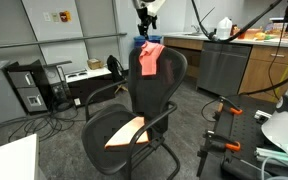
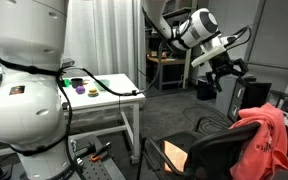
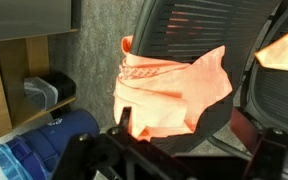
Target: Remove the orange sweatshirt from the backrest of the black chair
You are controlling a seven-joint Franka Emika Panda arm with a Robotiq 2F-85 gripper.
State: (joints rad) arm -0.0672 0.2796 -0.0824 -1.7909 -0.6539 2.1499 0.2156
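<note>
The robot's open gripper will go down from above the chair onto the towel's top fold [image 1: 151, 46] [image 3: 172, 113], because the cloth is still below and its edge is not yet between the robot's fingers.
The orange towel [image 1: 151, 56] hangs over the top of the black chair's backrest [image 1: 169, 85]. It shows in both exterior views [image 2: 265, 138] and fills the middle of the wrist view [image 3: 169, 90]. The mesh backrest [image 3: 199, 30] lies under it. My gripper [image 2: 225, 82] is open and empty. It hovers just above the backrest top [image 1: 144, 36], apart from the cloth. In the wrist view its dark fingers [image 3: 189, 140] straddle the lower edge of the towel. An orange patch [image 1: 124, 131] lies on the chair seat.
A counter with cabinets and a steel appliance [image 1: 220, 66] stands behind the chair. A white table with toy food on it is off to one side. A white table [image 2: 109, 90] and a large white robot body [image 2: 24, 95] stand near. A blue object [image 3: 54, 145] lies on the floor.
</note>
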